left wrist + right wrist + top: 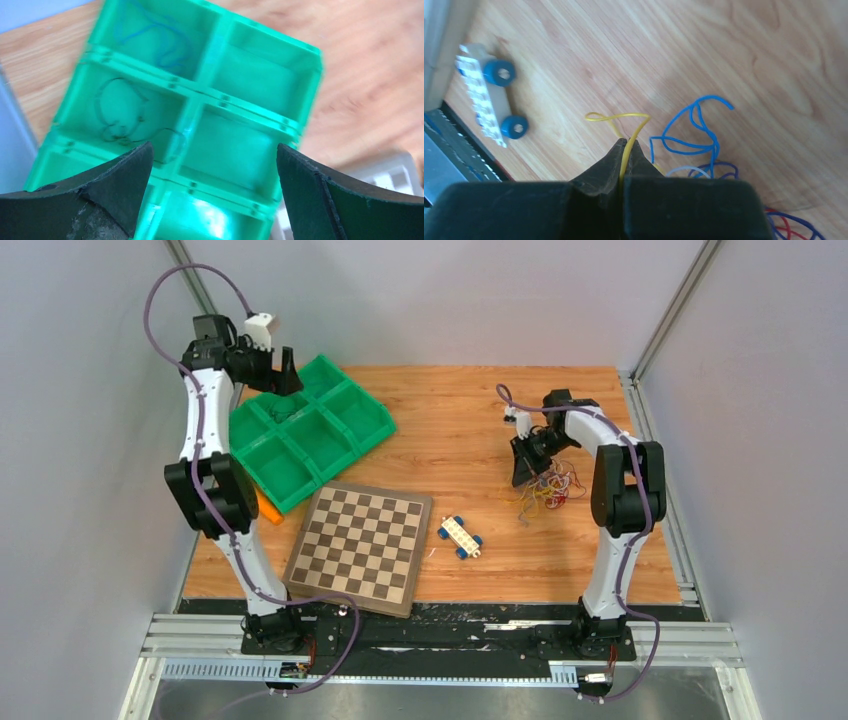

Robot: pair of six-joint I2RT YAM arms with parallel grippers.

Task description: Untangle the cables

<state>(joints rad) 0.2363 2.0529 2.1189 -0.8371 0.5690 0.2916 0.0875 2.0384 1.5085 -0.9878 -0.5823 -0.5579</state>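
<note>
My left gripper should next swing away from the green divided tray (345,435), across the table onto the yellow cable my right gripper holds.
A tangled clump of thin cables (548,487) in yellow, red, blue and purple lies on the wooden table at the right. My right gripper (522,476) is at the clump's left edge, shut on a yellow cable (630,131) that loops out past the fingertips. Blue (694,134), white and purple strands lie to its right. My left gripper (290,375) is open and empty, held above the green divided tray (345,435). Two tray compartments each hold a single strand: a blue one (165,47) and a dark one (117,112).
A chessboard (360,545) lies at the front centre. A white toy car with blue wheels (460,537) sits right of it and shows in the right wrist view (489,95). An orange item (268,510) peeks out beside the left arm. Grey walls enclose the table.
</note>
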